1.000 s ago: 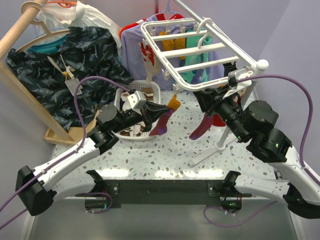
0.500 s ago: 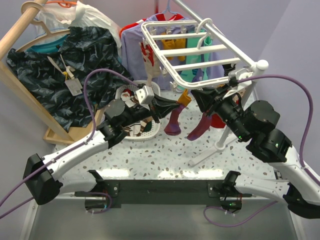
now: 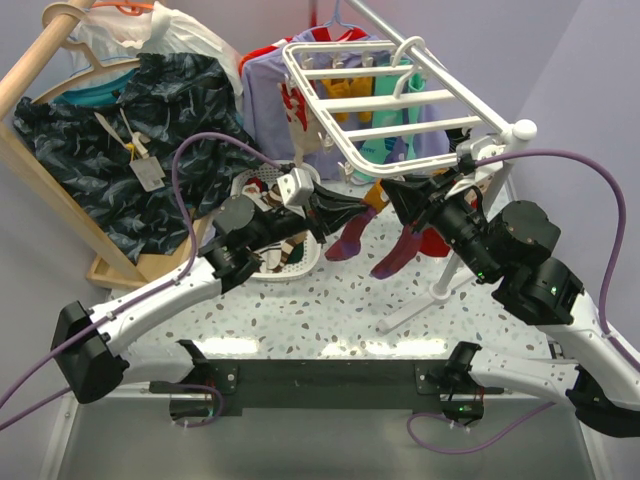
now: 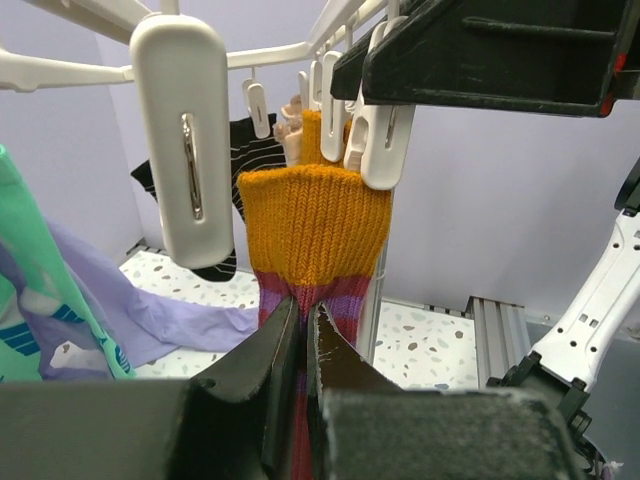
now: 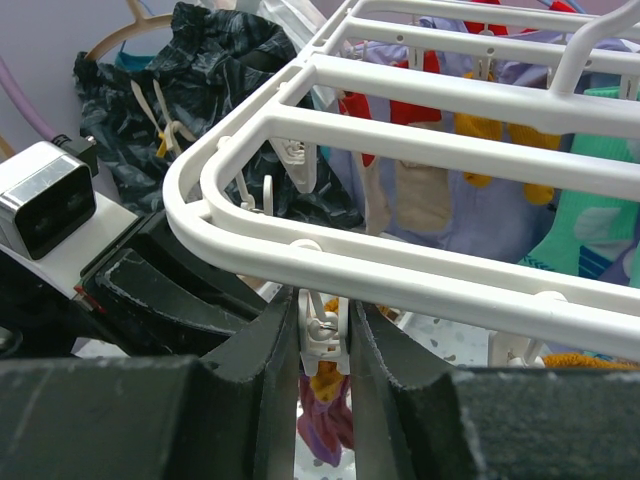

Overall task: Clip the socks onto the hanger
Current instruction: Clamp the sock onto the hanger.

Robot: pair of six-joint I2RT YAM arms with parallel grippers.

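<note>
My left gripper moves up next, pushing the orange cuff (image 4: 315,225) up into the white clip (image 4: 384,152) before it releases the sock, since the clip's end only reaches the cuff's edge.
The white grid hanger (image 3: 390,100) hangs over the table's far right. My left gripper (image 3: 350,208) is shut on a maroon-and-purple sock with an orange cuff (image 3: 352,235) and holds the cuff up at the hanger's near edge. In the left wrist view the cuff (image 4: 315,225) stands right beside a white clip (image 4: 375,140), above my left gripper (image 4: 303,315). My right gripper (image 5: 323,330) is shut on that small clip (image 5: 323,345) under the hanger's rim (image 5: 420,265), with the sock (image 5: 325,420) showing below it. A second maroon sock (image 3: 400,250) hangs beside it.
A white slotted basket (image 3: 290,255) holding clothes sits behind my left arm. A wooden rail (image 3: 40,60) carries a dark shirt (image 3: 150,130) at the left. Purple, red and green garments (image 3: 275,100) hang behind the hanger. A white stand leg (image 3: 430,295) crosses the table at the right.
My left gripper has carried the sock up and to the right, from over the basket to the clip at the hanger's near edge. The right arm has stayed put.
</note>
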